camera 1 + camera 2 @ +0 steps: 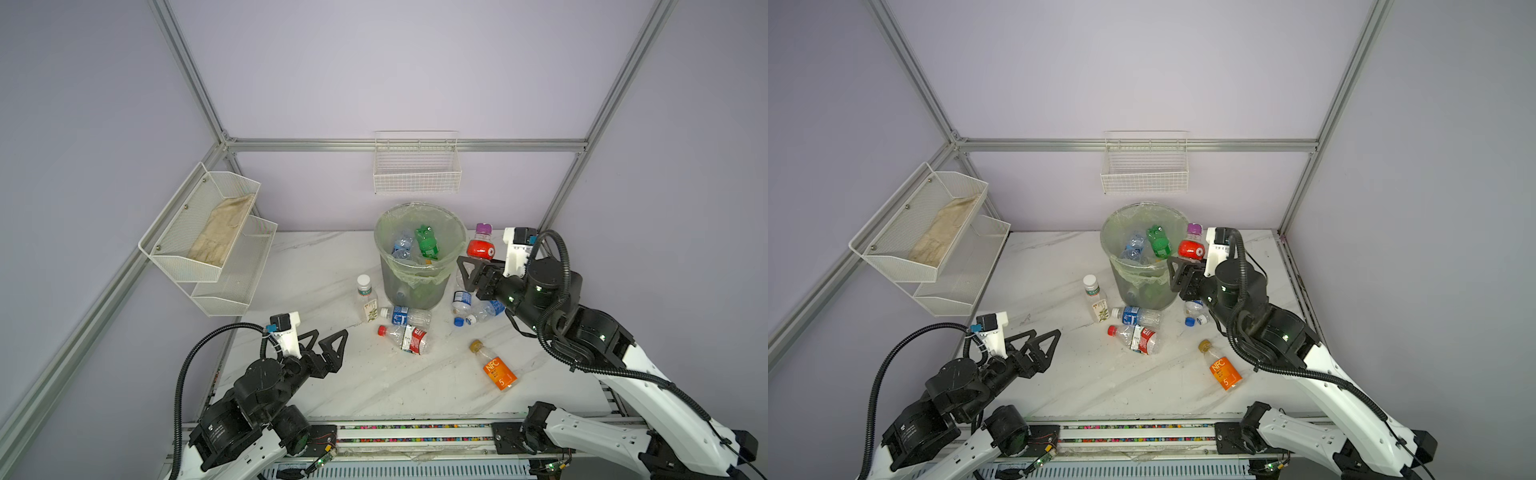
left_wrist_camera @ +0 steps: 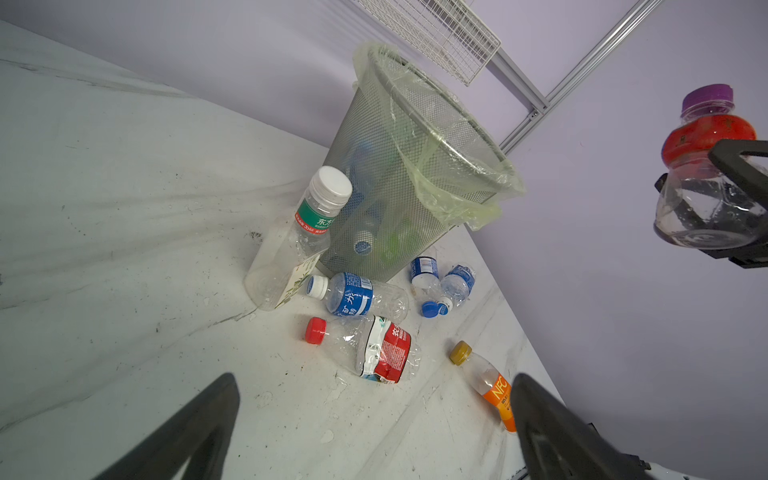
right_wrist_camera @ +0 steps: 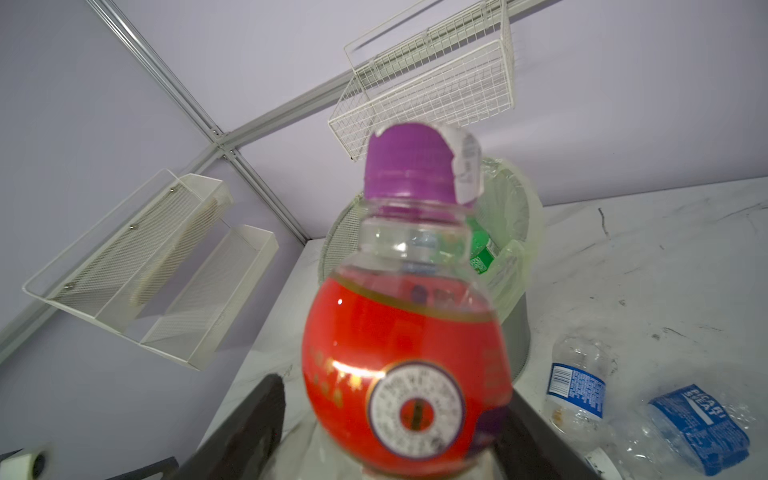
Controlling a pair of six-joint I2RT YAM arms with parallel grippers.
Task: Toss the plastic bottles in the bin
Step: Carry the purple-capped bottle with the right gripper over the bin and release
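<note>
My right gripper swings outward and over the bin's opening (image 1: 420,230) (image 3: 500,209) next to release the red-labelled bottle, since it still holds the bottle's clear base beside the bin's rim.
My right gripper (image 1: 473,268) (image 3: 399,432) is shut on the clear base of a round red-labelled bottle with a purple cap (image 1: 480,247) (image 1: 1191,249) (image 2: 708,137). It holds the bottle upright in the air, just right of the bin's rim. The bin (image 1: 411,286) (image 2: 415,174) holds a green bottle (image 1: 427,243) and a blue-labelled one (image 1: 402,245). On the table an upright white-capped bottle (image 1: 366,299) stands; a blue-labelled one (image 1: 405,316), a crushed red-labelled one (image 1: 409,337), an orange one (image 1: 494,365) and two small ones (image 1: 473,309) lie. My left gripper (image 1: 331,332) (image 2: 374,395) hovers open and empty at the front left.
A white wire basket (image 1: 417,166) hangs on the back wall above the bin. A two-tier mesh shelf (image 1: 232,286) on the left wall holds a beige cloth (image 1: 222,228). Aluminium frame posts stand at the back corners, and a rail (image 1: 415,432) runs along the table's front edge.
</note>
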